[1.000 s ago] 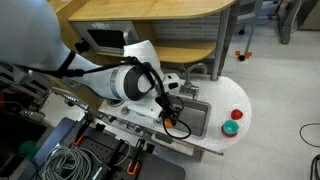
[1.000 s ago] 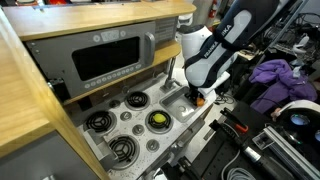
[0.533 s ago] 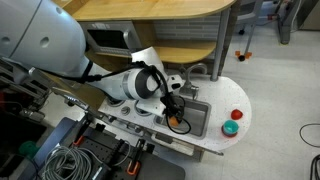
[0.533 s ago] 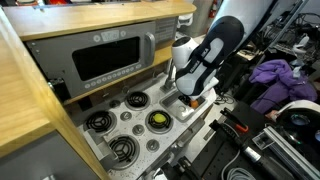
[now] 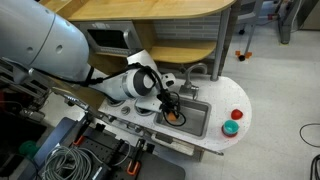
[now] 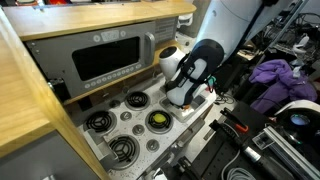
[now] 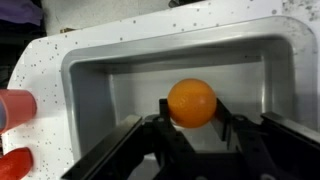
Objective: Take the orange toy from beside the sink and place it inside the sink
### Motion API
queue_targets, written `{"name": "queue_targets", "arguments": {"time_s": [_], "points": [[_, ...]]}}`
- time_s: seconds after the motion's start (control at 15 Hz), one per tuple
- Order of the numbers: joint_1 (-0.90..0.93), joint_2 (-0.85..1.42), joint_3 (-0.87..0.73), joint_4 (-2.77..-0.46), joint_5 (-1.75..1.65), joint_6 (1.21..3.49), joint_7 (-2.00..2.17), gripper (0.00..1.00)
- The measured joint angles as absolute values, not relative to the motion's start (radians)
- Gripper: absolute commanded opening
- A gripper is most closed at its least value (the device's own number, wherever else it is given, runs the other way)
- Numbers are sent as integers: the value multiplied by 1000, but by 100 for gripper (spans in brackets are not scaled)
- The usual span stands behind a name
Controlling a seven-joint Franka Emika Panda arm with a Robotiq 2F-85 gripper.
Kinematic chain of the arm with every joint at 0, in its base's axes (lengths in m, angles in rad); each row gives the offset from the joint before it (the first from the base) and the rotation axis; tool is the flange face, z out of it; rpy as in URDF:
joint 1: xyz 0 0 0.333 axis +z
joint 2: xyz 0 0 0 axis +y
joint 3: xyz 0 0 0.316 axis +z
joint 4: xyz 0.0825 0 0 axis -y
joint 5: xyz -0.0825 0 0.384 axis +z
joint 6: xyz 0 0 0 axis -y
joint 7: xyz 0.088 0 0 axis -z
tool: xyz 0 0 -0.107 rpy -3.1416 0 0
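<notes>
My gripper moves down toward the sink's grey bottom next and opens, since the orange toy (image 5: pixel 176 116) already hangs within the sink's rim with that bottom behind it.
In the wrist view my gripper (image 7: pixel 193 112) is shut on the orange toy (image 7: pixel 191 100), a small round orange ball held between the two black fingers. It hangs over the grey metal basin of the sink (image 7: pixel 100 62), whose floor shows behind it. In an exterior view the gripper (image 5: pixel 172 108) reaches down into the sink (image 5: pixel 198 120) and the orange toy (image 5: pixel 176 116) shows at its tip. In an exterior view the arm (image 6: pixel 188 75) covers most of the sink, and the toy shows just under the gripper tip there.
A red round toy (image 5: pixel 237 113) and a green round toy (image 5: pixel 231 128) lie on the white counter beside the sink. Black burners (image 6: pixel 101 122) and a yellow-centred one (image 6: pixel 158 120) sit by the oven front. Two red objects (image 7: pixel 14 106) stand at the wrist view's left edge.
The arm has swung further over the sink and lowered a little, carrying the orange toy with it. The gripper has stayed shut on the toy.
</notes>
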State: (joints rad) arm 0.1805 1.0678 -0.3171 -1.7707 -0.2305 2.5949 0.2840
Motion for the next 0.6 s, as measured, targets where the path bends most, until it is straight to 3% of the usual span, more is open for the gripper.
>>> {"name": "queue_targets", "arguments": {"time_s": [0.6], "points": [[202,1144,-307,-1698,-253,2595,248,19]]}}
